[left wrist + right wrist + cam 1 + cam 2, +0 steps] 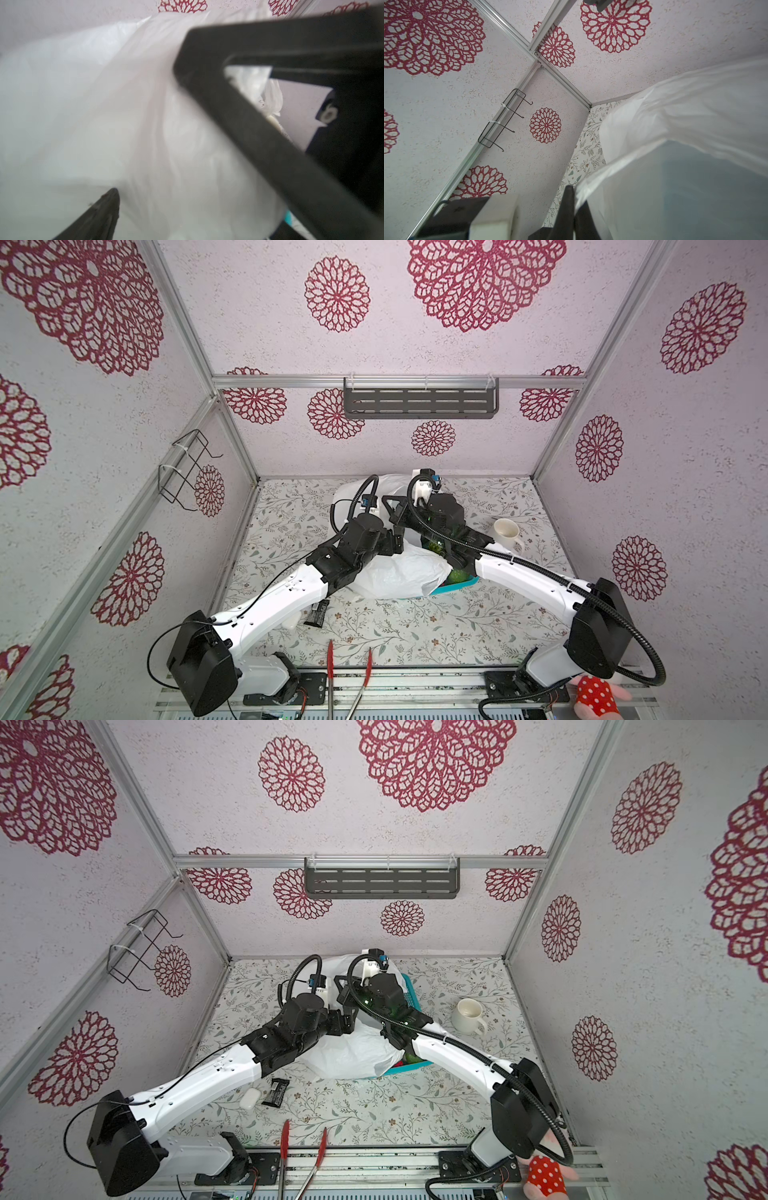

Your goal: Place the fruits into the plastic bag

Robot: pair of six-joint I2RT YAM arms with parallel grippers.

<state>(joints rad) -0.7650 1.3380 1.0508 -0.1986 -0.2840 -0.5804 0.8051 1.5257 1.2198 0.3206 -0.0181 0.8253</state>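
The bag's far side [393, 483] [712, 94] lies outward of my right gripper, so I need to carry the held fold outward toward it and release the fold there.
The plastic bag [399, 572] lies crumpled and white in mid-table over a teal basket [455, 587] in both top views. A green fruit [457, 574] shows in the basket by the bag's edge, and a red one [401, 1063] peeks beside a green one [415, 1058]; other fruits are hidden. My right gripper [574, 193] is shut on a fold of the bag's [675, 135] rim, held up above the basket [409, 986]. My left gripper [195, 212] stands open against the bag [104, 104], one finger [101, 214] showing, film across the gap.
A cream mug [507, 531] stands to the right of the basket. Red tongs [349, 672] lie at the front edge, a black packet [316, 614] and a white case [249, 1098] near my left arm. A red-dotted plush toy [594, 695] sits front right.
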